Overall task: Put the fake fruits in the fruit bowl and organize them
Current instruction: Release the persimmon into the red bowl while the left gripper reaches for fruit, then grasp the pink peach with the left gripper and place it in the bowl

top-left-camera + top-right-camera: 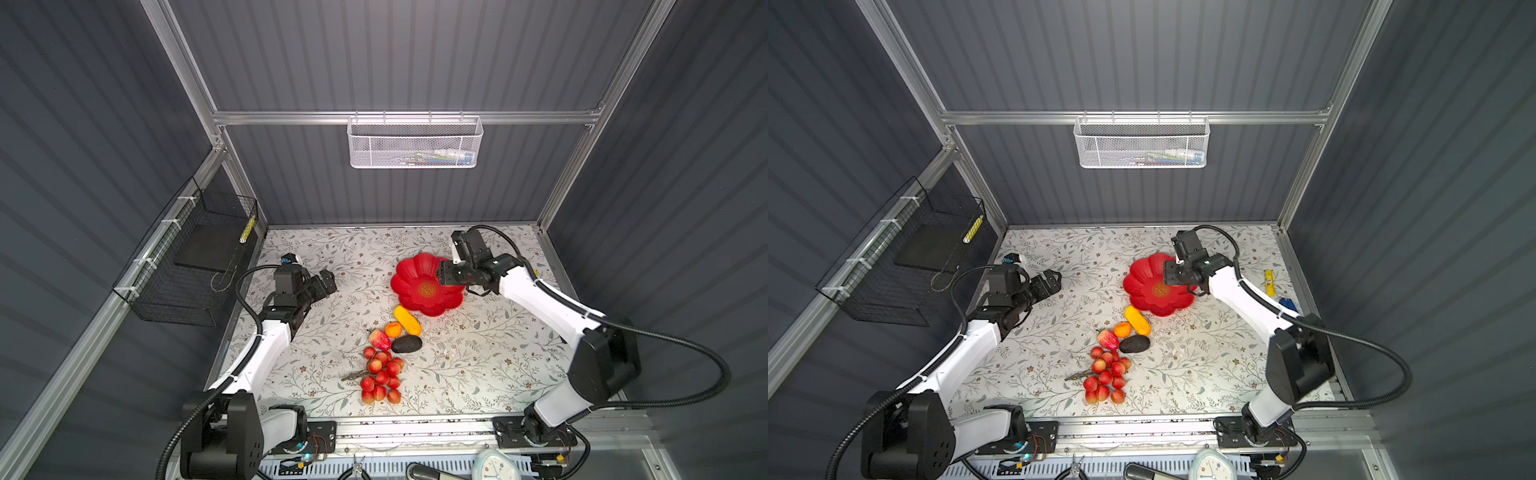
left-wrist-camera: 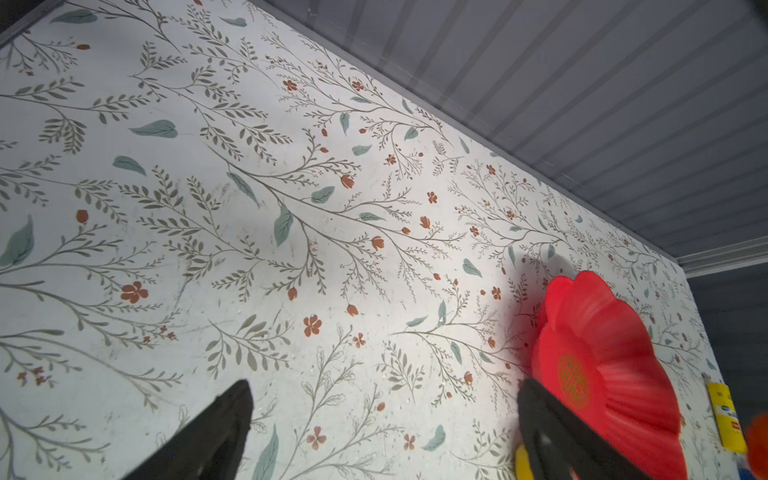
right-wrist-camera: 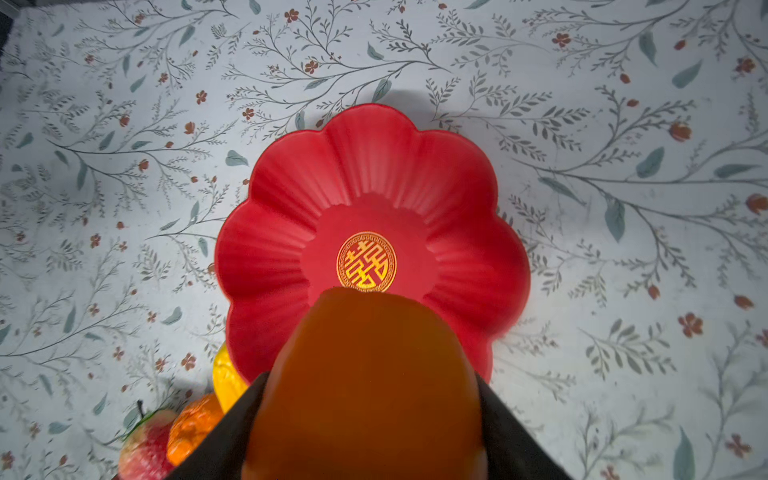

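My right gripper lowers the big persimmon toward the bowl's empty middle [image 1: 427,289] [image 3: 366,261] next and releases it there, since that gold-emblem spot lies below the gripper.
The red flower-shaped fruit bowl [image 1: 415,293] [image 1: 1148,297] [image 3: 374,141] stands right of centre, empty, its gold emblem showing. My right gripper [image 1: 442,274] [image 3: 370,378] hangs over the bowl's right side, shut on the big persimmon [image 3: 365,390], which hides in both top views. Just in front of the bowl lie the yellow oblong fruit [image 1: 407,320], the small orange [image 1: 392,329], the red-and-yellow fruit [image 1: 380,339], the avocado [image 1: 406,344] and the berry bunch [image 1: 381,376]. My left gripper [image 1: 326,282] [image 2: 384,388] is open over bare table far left of the bowl [image 2: 602,353].
A white mesh basket [image 1: 415,143] hangs on the back wall and a black wire basket [image 1: 187,266] on the left wall. A yellow item [image 1: 1269,282] and a blue one [image 1: 1287,305] lie by the right edge. A dial timer [image 1: 496,465] sits on the front rail.
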`<state>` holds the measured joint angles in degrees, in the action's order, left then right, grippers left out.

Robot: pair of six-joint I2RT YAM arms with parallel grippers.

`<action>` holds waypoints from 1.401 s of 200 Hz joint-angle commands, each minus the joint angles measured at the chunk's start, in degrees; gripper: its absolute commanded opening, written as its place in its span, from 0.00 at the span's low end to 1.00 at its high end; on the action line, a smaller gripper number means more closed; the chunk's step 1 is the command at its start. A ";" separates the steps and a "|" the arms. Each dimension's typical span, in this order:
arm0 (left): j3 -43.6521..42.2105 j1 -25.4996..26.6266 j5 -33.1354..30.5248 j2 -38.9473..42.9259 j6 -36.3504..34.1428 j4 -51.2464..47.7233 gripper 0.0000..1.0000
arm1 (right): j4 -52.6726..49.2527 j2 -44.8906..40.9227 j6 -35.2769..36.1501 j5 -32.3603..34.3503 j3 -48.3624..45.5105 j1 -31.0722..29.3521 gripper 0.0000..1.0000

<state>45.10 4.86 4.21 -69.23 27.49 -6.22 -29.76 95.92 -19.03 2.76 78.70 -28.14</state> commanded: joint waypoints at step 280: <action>-0.07 29.21 0.59 -16.69 11.57 -8.62 0.88 | 5.60 -3.91 3.35 -0.96 3.14 3.69 0.93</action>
<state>43.79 33.26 6.17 -84.16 37.91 -14.24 -26.44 98.21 -14.15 1.52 86.67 -25.32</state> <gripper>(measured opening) 0.900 0.926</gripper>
